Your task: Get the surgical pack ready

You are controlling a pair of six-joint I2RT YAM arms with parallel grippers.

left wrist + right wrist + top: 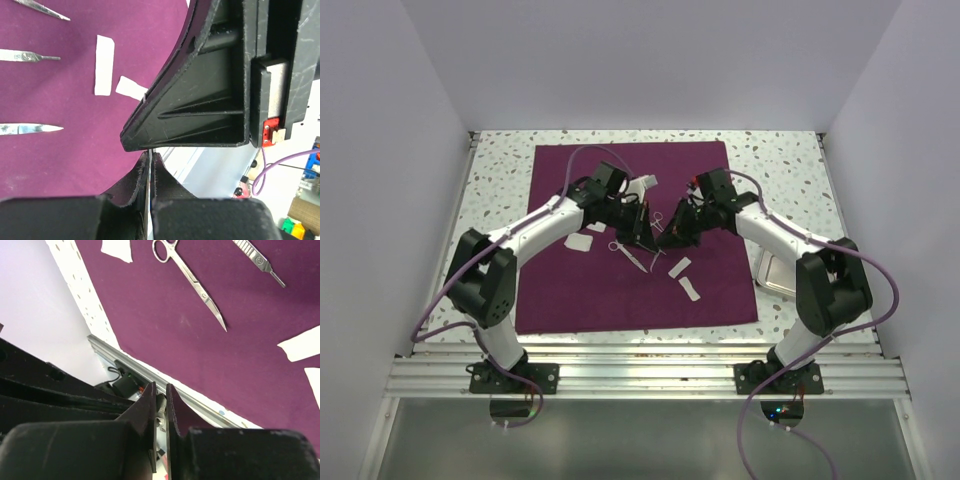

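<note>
I will next move my right gripper away from my left gripper and over the small steel tray point(778, 273), open beside the cloth.
The plum-purple cloth point(570, 290) lies flat on the table. Over its middle my two grippers meet tip to tip. My left gripper point(642, 232) point(151, 152) is shut on a thin silvery instrument, which shows as a narrow metal strip between its fingers. The strip runs up to the black body of the right gripper point(210, 90). My right gripper point(672, 237) point(161, 387) is shut on a silvery metal piece of an instrument. Scissors point(192, 277) point(632, 255) and a scalpel handle point(257, 261) lie on the cloth. White gauze pads point(579, 243) point(680, 266) point(104, 65) are scattered around them.
The small steel tray point(775, 272) sits on the speckled table off the cloth's right edge, by the right arm's elbow. More silvery instruments point(30, 56) point(30, 129) lie on the cloth. A white piece point(645, 183) lies behind the grippers. White walls close in the sides and back.
</note>
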